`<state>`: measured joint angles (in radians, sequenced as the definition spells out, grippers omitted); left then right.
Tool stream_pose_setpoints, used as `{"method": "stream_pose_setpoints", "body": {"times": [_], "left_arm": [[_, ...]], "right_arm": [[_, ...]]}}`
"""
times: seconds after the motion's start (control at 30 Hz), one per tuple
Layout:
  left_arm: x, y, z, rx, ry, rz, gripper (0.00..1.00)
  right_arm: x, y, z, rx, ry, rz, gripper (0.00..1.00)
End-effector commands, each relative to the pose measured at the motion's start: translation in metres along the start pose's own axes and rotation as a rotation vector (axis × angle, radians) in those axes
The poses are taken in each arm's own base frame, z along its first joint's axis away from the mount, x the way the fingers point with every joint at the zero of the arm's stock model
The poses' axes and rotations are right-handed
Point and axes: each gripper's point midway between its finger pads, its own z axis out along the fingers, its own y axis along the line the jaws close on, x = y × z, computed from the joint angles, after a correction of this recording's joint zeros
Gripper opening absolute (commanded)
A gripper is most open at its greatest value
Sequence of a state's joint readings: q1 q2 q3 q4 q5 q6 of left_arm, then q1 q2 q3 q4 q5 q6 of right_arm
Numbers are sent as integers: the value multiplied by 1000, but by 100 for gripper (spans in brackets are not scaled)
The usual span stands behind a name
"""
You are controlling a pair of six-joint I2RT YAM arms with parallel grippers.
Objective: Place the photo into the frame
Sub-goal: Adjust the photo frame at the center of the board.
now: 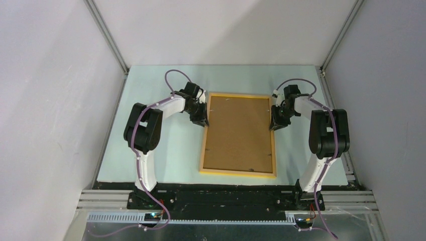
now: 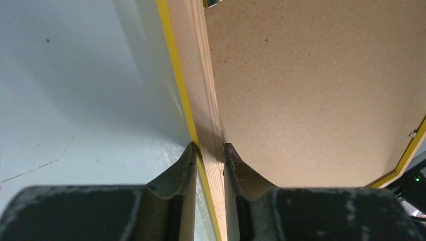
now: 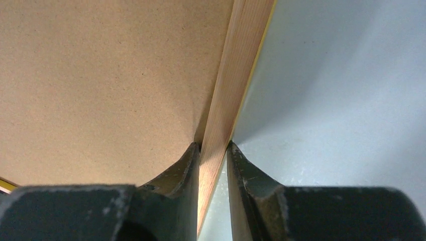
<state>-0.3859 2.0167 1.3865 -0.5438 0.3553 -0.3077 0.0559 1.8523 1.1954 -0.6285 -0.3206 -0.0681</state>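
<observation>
My right gripper will next swing the gripped bar outward and left in the top view to turn the frame on the board (image 1: 259, 111), then release it there.
The frame (image 1: 238, 171) lies flat in the middle of the table with narrow yellow-orange wooden edges. A plain brown backing board (image 1: 238, 132) fills it. The photo is not in view. My left gripper (image 1: 202, 120) is shut on the frame's left rail (image 2: 201, 90), one finger on each side. My right gripper (image 1: 275, 123) is shut on the frame's right rail (image 3: 236, 80) in the same way. The backing board also fills about half of the left wrist view (image 2: 311, 90) and the right wrist view (image 3: 105, 85).
The pale table surface (image 1: 171, 155) runs round the frame. White walls stand on three sides. A black base rail (image 1: 226, 198) runs along the near edge between the arm bases.
</observation>
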Motion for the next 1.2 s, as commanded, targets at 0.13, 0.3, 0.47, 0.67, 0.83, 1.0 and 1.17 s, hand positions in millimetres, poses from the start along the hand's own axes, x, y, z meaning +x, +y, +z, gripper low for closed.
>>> {"method": "stream_pose_setpoints", "body": {"times": [0.13, 0.3, 0.47, 0.67, 0.83, 1.0, 1.17], "left_arm": [[15, -43, -22, 228, 63, 99, 13], [10, -44, -26, 228, 43, 139, 48], [2, -33, -32, 152, -7, 184, 77], [-18, -20, -59, 18, -113, 302, 97], [-32, -9, -84, -84, -173, 433, 100], [-35, 7, -98, -183, -197, 494, 100], [-35, 18, -96, -230, -187, 504, 100]], "right_arm": [[-47, -11, 7, 46, -19, -74, 0], [-75, -16, 18, 51, -19, -135, 0], [-91, -25, 26, 63, -21, -269, 0], [-101, -28, 28, 53, -19, -399, 0], [-100, -22, 26, 22, -15, -471, 0], [-89, -6, 24, -13, 8, -553, 0], [-81, 7, 19, -15, 23, -613, 0]]}}
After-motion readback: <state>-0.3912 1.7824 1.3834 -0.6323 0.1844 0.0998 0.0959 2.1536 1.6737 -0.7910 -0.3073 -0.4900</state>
